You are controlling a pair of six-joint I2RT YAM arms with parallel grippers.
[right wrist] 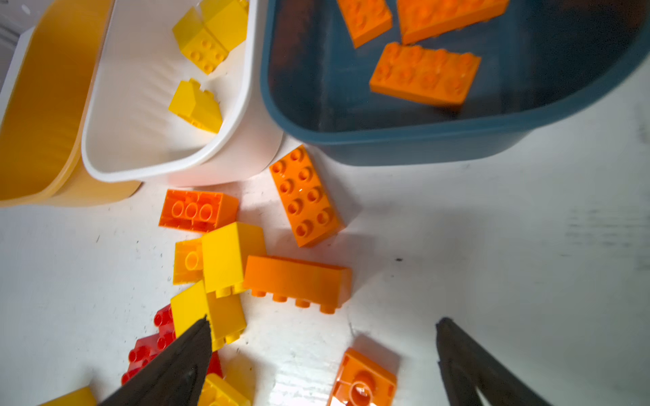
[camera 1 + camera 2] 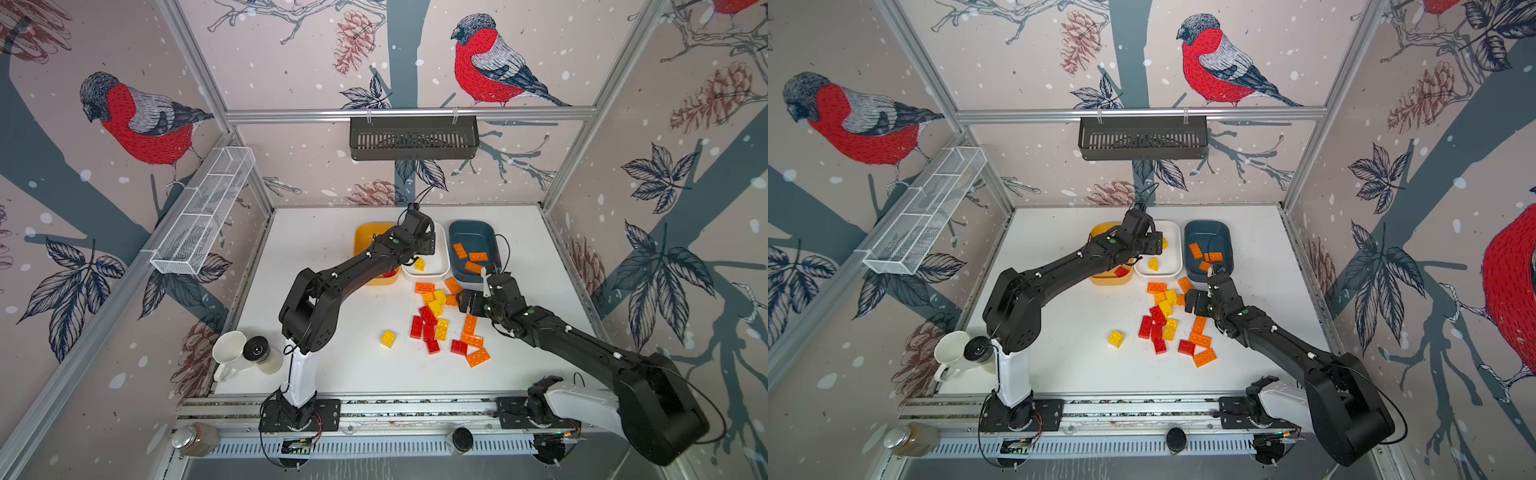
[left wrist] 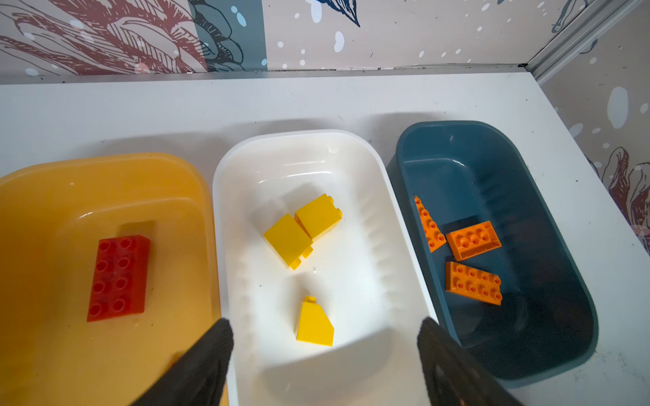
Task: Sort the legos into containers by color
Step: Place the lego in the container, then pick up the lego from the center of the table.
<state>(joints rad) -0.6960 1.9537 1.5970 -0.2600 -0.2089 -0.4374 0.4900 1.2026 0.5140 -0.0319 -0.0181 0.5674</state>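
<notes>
I will lower my right gripper next and move it toward the pile, onto the side-lying orange brick (image 2: 451,301) beside a yellow one, because the ends of the orange brick face my open fingers.
Three containers stand side by side at the back of the table. The yellow-orange tray (image 3: 105,165) holds two red bricks (image 3: 119,277). Three yellow bricks (image 3: 302,228) lie in the white tray (image 3: 299,135), and three orange bricks (image 3: 473,281) in the teal tray (image 3: 492,126). My left gripper (image 3: 326,321) hangs open over the white tray's near end, just above a yellow sloped brick (image 3: 314,325) lying loose. Loose red, yellow and orange legos (image 2: 436,316) lie in a pile in front of the trays. My right gripper (image 1: 324,321) is open over the pile's far edge, with a small orange brick (image 1: 362,383) on the table between its fingers.
One yellow brick (image 2: 387,338) lies alone, left of the pile. A white mug (image 2: 228,353) and a black-lidded jar (image 2: 262,353) stand at the front left. A black basket (image 2: 413,139) hangs on the back wall and a wire rack (image 2: 208,212) on the left wall.
</notes>
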